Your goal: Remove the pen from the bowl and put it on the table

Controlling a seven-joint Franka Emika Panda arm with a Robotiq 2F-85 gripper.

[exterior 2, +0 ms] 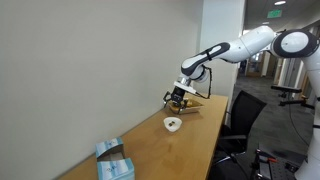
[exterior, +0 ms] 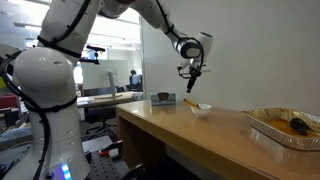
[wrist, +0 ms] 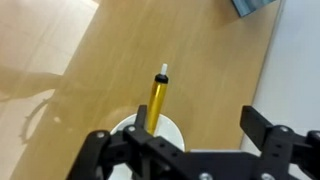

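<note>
My gripper will next go down and move slightly to the left in the wrist view, onto the pen's white-tipped end (exterior: 187,101) (wrist: 160,82), because the pen is closer to one gripper finger.
The small white bowl (exterior: 201,109) (exterior 2: 173,124) sits on the light-brown wooden table (exterior: 180,135) (exterior 2: 150,150). In the wrist view the yellow pen (wrist: 157,100) lies with one end in the bowl (wrist: 170,133) and its white-tipped end pointing out over the rim. In an exterior view the pen (exterior: 190,102) shows as a small yellow stick leaning on the bowl. My gripper (wrist: 200,125) (exterior: 192,74) (exterior 2: 180,99) hangs a little above the bowl, open. The pen runs just beside one finger, and nothing is held between the jaws.
A large silver foil tray (exterior: 283,128) with a dark object in it stands further along the table. A blue box (exterior 2: 113,162) (wrist: 255,5) lies near one end. An office chair (exterior 2: 240,112) stands by the table edge.
</note>
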